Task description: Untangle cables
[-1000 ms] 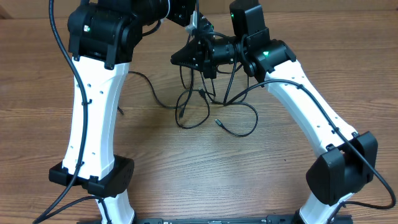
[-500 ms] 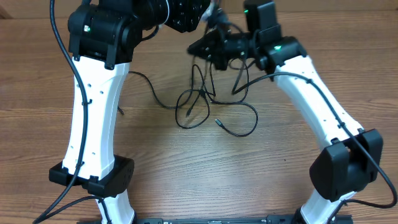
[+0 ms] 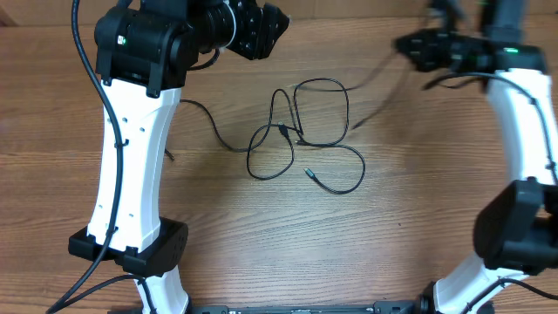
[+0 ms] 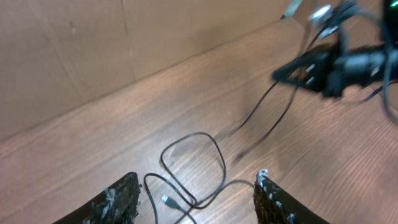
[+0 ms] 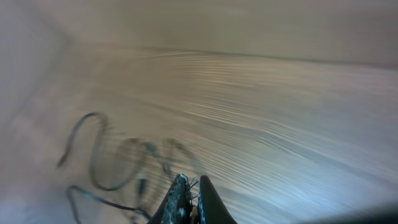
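My right gripper should next carry the cable to the right in the overhead view and release it on the bare tabletop there, clear of the tangle.
The cables (image 3: pixel 288 131) lie as thin black loops in a loose tangle at the table's middle, with a small plug end (image 3: pixel 309 174) at the front. My right gripper (image 3: pixel 414 44) is at the back right, shut on a cable. Blurred strands run from it back down to the tangle. In the left wrist view the loops (image 4: pixel 222 163) and a plug (image 4: pixel 166 200) lie below my left gripper (image 4: pixel 198 177), which is open with nothing between its fingers. The overhead view puts the left gripper (image 3: pixel 272 26) behind the tangle. The right wrist view is blurred; its gripper (image 5: pixel 191 178) is shut, with loops (image 5: pixel 78 127) to the left.
A brown cardboard wall (image 4: pixel 93 50) stands along the back of the wooden table. The left arm's white link and base (image 3: pixel 131 249) fill the front left, and the right arm's base (image 3: pixel 514 235) the front right. A thicker black arm cable (image 3: pixel 91 78) hangs beside the left arm.
My right gripper has swung from above the tangle to the far right, drawing a strand out with it. My left gripper has opened and let go, and the loops have spread flat.
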